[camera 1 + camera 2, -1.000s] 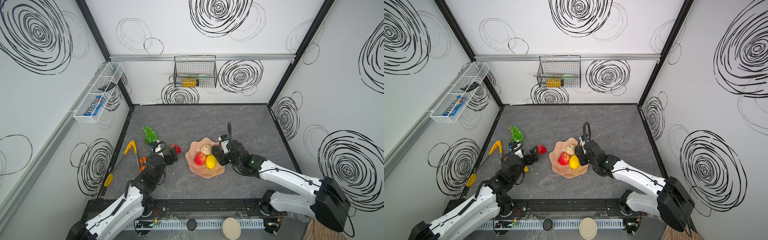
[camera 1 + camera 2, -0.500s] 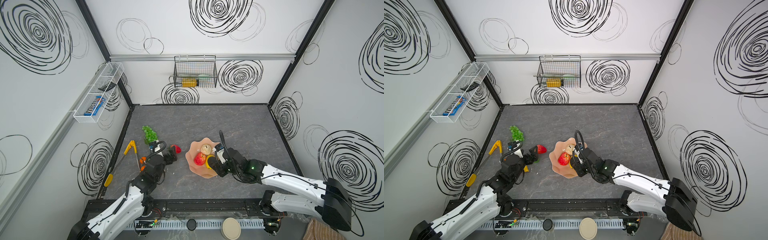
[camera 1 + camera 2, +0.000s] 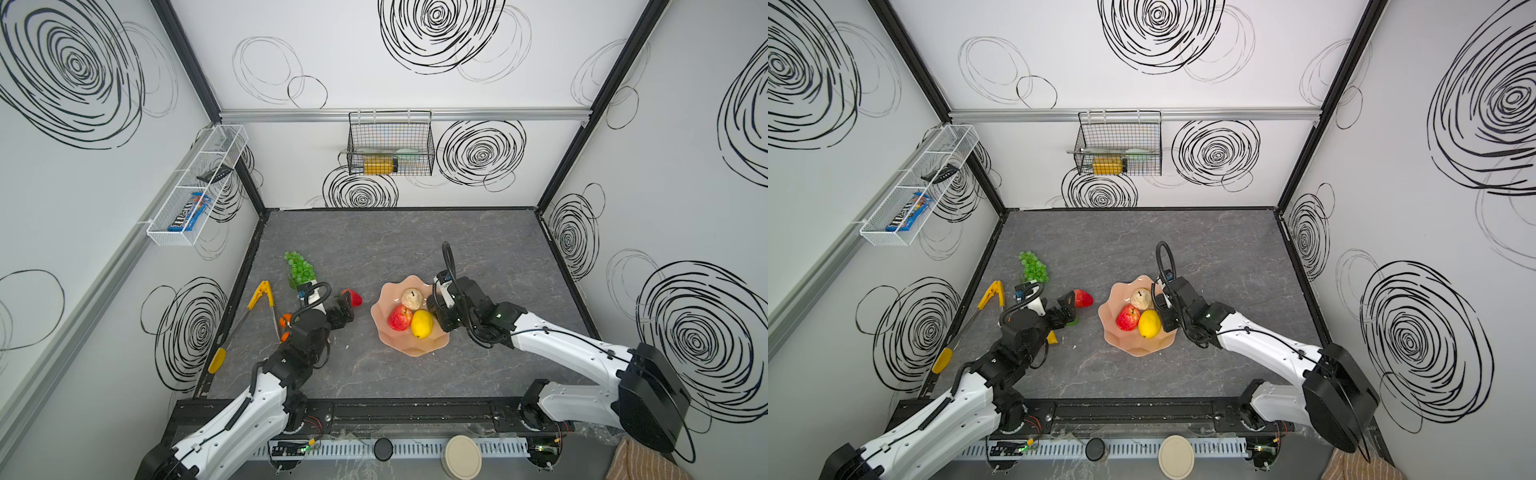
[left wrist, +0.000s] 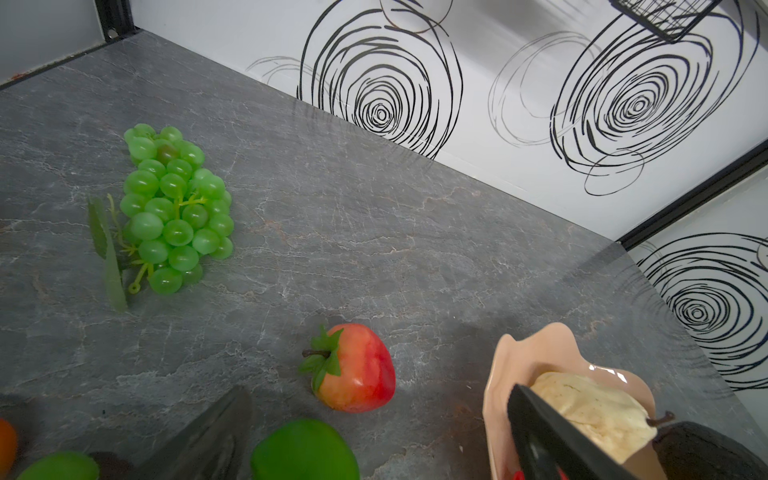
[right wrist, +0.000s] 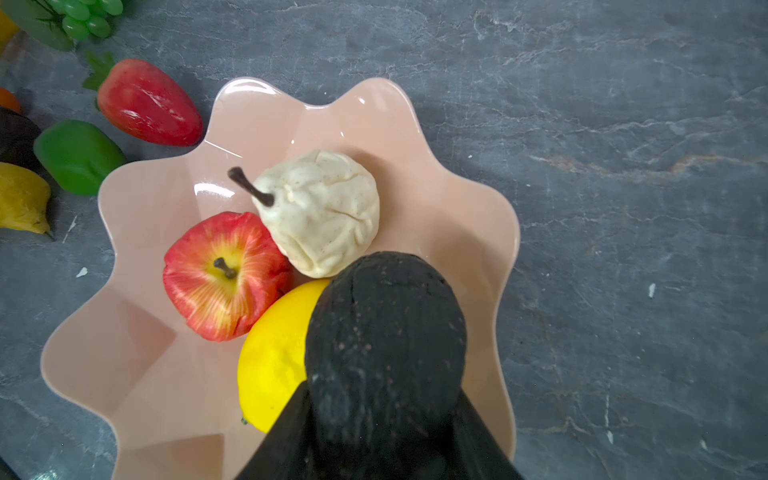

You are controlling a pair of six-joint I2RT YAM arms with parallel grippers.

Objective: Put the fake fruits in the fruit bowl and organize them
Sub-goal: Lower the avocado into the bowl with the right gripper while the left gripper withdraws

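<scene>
The free spot on the bare bottom of the bowl beside the pear is below the right gripper, so the right gripper should lower the dark avocado onto it and let go.
The peach fruit bowl holds a red apple, a yellow lemon and a beige pear. My right gripper is shut on a dark avocado above the bowl's right side, just right of the lemon. My left gripper stands open just left of the bowl. A strawberry lies just beyond its fingertips and a green lime lies between its fingers. The grape bunch lies further back left.
Yellow-handled tongs lie along the left edge, with small oranges beside them. A second yellow fruit lies near the lime. A wire basket hangs on the back wall and a white wire shelf on the left wall.
The right gripper with the avocado swung in over the lemon, then drew back toward the bowl's right rim. The left arm has not moved.
</scene>
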